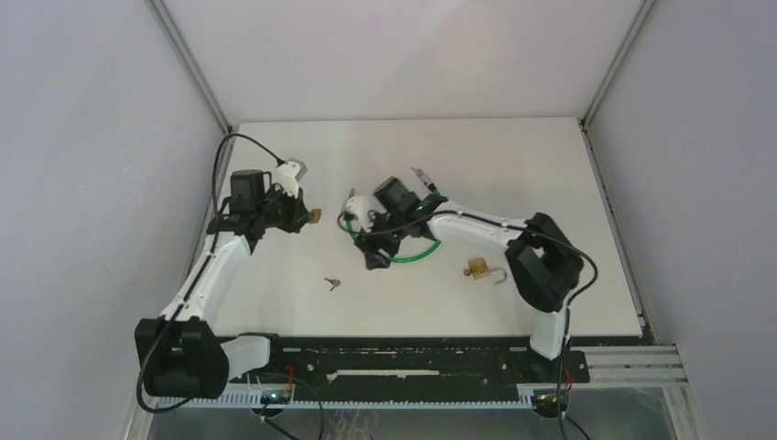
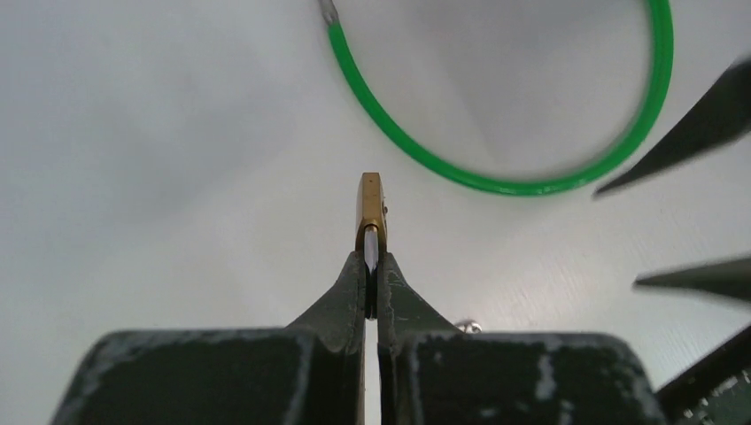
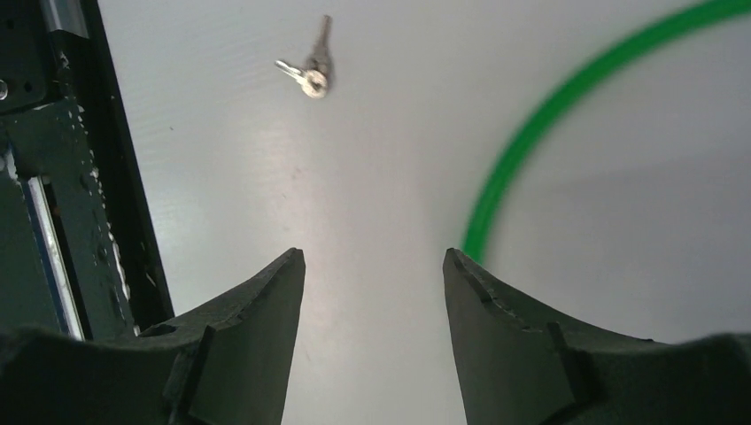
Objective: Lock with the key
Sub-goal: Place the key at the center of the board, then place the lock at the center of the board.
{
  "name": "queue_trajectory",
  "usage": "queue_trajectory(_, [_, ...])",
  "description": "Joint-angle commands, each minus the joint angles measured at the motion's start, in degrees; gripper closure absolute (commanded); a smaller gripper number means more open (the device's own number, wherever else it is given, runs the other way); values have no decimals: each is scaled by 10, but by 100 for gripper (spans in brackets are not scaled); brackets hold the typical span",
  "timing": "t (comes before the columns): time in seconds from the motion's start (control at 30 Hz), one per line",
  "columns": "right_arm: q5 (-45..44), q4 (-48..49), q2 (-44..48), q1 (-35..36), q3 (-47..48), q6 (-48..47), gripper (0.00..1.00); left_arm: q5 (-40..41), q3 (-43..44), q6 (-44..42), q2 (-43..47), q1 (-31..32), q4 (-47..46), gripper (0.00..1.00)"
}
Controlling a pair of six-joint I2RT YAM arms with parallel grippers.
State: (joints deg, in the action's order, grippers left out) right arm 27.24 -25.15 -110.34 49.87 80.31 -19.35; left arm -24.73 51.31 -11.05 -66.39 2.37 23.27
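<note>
I will bring the small brass padlock back down toward the key with my left gripper next, and let go of the padlock on the white table next to the key (image 1: pixel 332 283).
My left gripper (image 1: pixel 304 216) (image 2: pixel 373 258) is shut on a small brass padlock (image 1: pixel 315 216) (image 2: pixel 371 199), which shows edge-on past the fingertips, above the table. The key (image 1: pixel 332 283) (image 3: pixel 312 75), a small silver bunch, lies flat on the white table, apart from both grippers. My right gripper (image 1: pixel 372 257) (image 3: pixel 374 257) hangs open over the table between the key and the green cable loop (image 1: pixel 408 254) (image 3: pixel 514 159) (image 2: pixel 531 184), with nothing between its fingers. Its dark fingers (image 2: pixel 682 142) show at the right edge of the left wrist view.
A second brass padlock (image 1: pixel 477 268) with its shackle swung open lies right of the green loop. A small metal object (image 1: pixel 421 174) lies behind the right wrist. Grey walls enclose the table on three sides. A black rail (image 3: pixel 124 204) runs along the near edge.
</note>
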Motion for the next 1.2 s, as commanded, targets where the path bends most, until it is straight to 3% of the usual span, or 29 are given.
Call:
queue_trajectory(0.0, [27,-22,101,-74,-31,-28,33,-51,-16,-18,-39,-4,31,100])
queue_trajectory(0.23, [38,-42,188,-171,-68,-18,34,-93,12,1,-147,-4,83,99])
queue_trajectory(0.4, [-21,-100,232,-191,-76,-75,34,-133,39,9,-230,-4,113,98])
queue_trajectory(0.57, [-19,-115,283,-227,-113,-77,32,-141,46,15,-270,-4,117,95])
queue_trajectory(0.87, [-42,-112,365,-253,-185,-83,31,-125,60,18,-292,-4,127,69])
queue_trajectory(1.17, [-88,-110,419,-268,-241,-79,25,-44,57,23,-260,-5,110,50])
